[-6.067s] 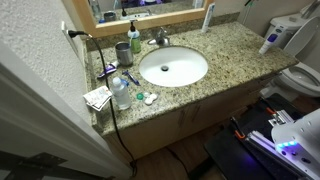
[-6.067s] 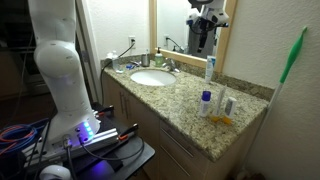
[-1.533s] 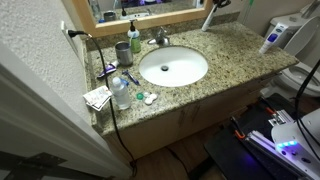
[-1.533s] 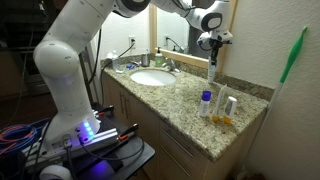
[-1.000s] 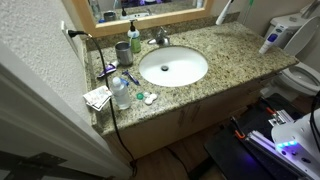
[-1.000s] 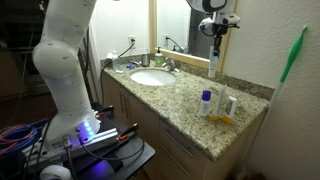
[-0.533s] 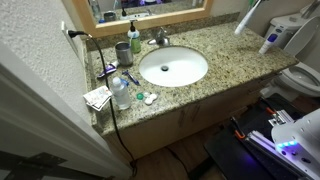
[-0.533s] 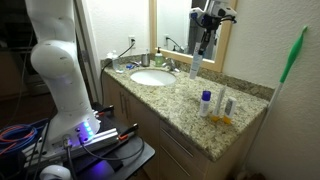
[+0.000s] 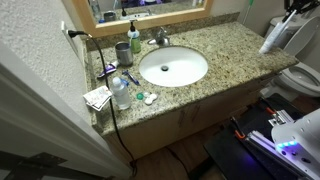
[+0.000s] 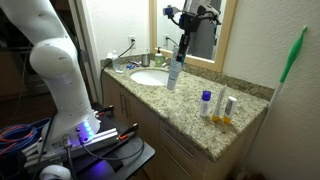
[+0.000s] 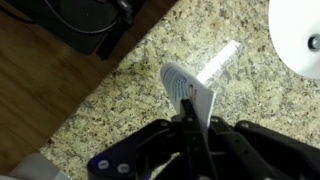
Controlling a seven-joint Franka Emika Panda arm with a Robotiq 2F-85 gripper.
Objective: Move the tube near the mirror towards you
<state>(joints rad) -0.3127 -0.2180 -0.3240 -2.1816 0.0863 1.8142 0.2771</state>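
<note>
My gripper moves toward the small bottles and down to the bare granite [image 10: 196, 106] beside the purple-capped bottle next and releases the tube [image 10: 174, 70], since it hangs above the counter.
The tube [image 10: 174, 70] is slim and white with one end pointing down. It hangs tilted in the air above the granite counter [image 10: 190, 110], to the right of the sink [image 10: 150, 78] and away from the mirror [image 10: 228, 45]. My gripper [image 10: 183, 40] is shut on the tube's upper end. In the wrist view the flat crimped end of the tube [image 11: 192, 90] sits clamped between my fingers, with speckled counter below. In an exterior view the tube [image 9: 276, 30] shows at the far right under the gripper [image 9: 294, 8].
Small bottles [image 10: 205, 103] stand at the counter's end near the wall. A green soap dispenser [image 9: 134, 37], a cup, a water bottle [image 9: 120, 93] and small items crowd the counter beside the sink [image 9: 172, 67]. A toilet [image 9: 300, 75] is next to the vanity.
The gripper has lifted the tube from its spot by the mirror and carried it away from the wall, out over the counter towards the front edge.
</note>
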